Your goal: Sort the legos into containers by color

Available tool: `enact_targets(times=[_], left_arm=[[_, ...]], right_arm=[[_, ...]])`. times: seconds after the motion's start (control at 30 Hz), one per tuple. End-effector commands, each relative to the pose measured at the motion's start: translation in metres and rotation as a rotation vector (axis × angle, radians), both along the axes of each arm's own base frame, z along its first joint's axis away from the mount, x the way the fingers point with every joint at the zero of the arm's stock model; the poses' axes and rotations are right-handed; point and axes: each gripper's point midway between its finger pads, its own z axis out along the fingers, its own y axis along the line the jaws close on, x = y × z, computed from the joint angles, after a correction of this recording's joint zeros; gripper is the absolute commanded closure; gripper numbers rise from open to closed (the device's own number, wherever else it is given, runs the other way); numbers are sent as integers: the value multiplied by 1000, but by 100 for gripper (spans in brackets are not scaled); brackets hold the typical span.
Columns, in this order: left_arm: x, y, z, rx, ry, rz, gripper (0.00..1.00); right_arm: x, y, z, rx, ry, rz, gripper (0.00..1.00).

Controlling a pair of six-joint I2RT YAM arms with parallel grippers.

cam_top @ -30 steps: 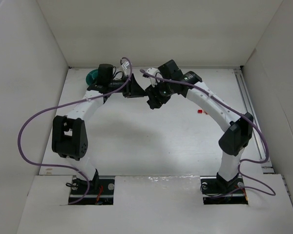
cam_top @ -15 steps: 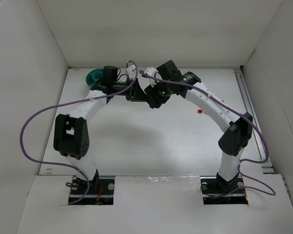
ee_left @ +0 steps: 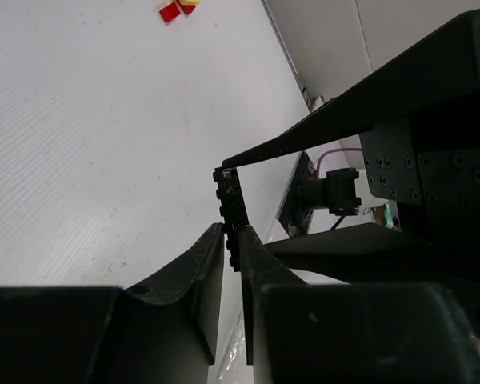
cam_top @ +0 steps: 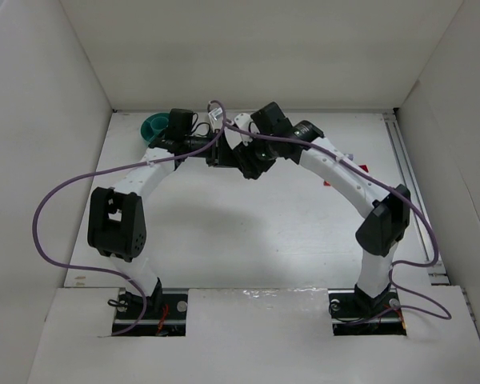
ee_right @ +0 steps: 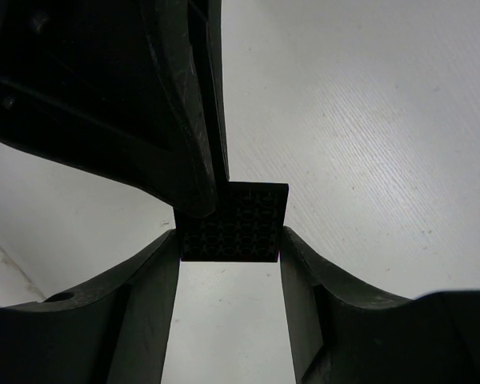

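I will carry the plate sideways over the teal bowl's outer ring (cam_top: 146,130) and release it, as the bowl stands left of my left gripper in the top view.
A black lego plate (ee_right: 234,222) hangs in the air between both grippers. My right gripper (ee_right: 232,240) is shut on it across its width, pinching two opposite edges. My left gripper (ee_left: 232,236) is shut on the same plate (ee_left: 230,200), seen edge-on, with a fingertip against each flat face. In the top view the two grippers meet at the back middle of the table, left gripper (cam_top: 222,152) against right gripper (cam_top: 245,158). A red lego (ee_left: 170,11) and a yellow lego (ee_left: 189,2) lie together on the table. The teal bowl (cam_top: 152,125) stands at the back left, partly hidden by my left arm.
White walls close in the table at the back and on both sides. A metal rail (cam_top: 408,176) runs along the right edge. Purple cables (cam_top: 56,200) loop out from both arms.
My left gripper moved right to meet the right gripper and closed on the black plate. The right arm shifted slightly left, still holding the plate.
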Motion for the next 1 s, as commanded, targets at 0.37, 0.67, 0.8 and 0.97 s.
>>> enact_targets(times=[0.37, 0.67, 0.8, 0.97], left_arm=[[13, 36, 28, 84, -158, 158, 100], [85, 214, 44, 420, -213, 872, 100], [108, 271, 59, 465, -155, 1144, 100], [137, 292, 53, 497, -101, 1239, 100]], right_arm=[[8, -36, 51, 153, -133, -124, 14], [30, -141, 34, 216, -21, -438, 6], [37, -166, 33, 261, 30, -522, 6], [38, -171, 30, 261, 42, -542, 5]])
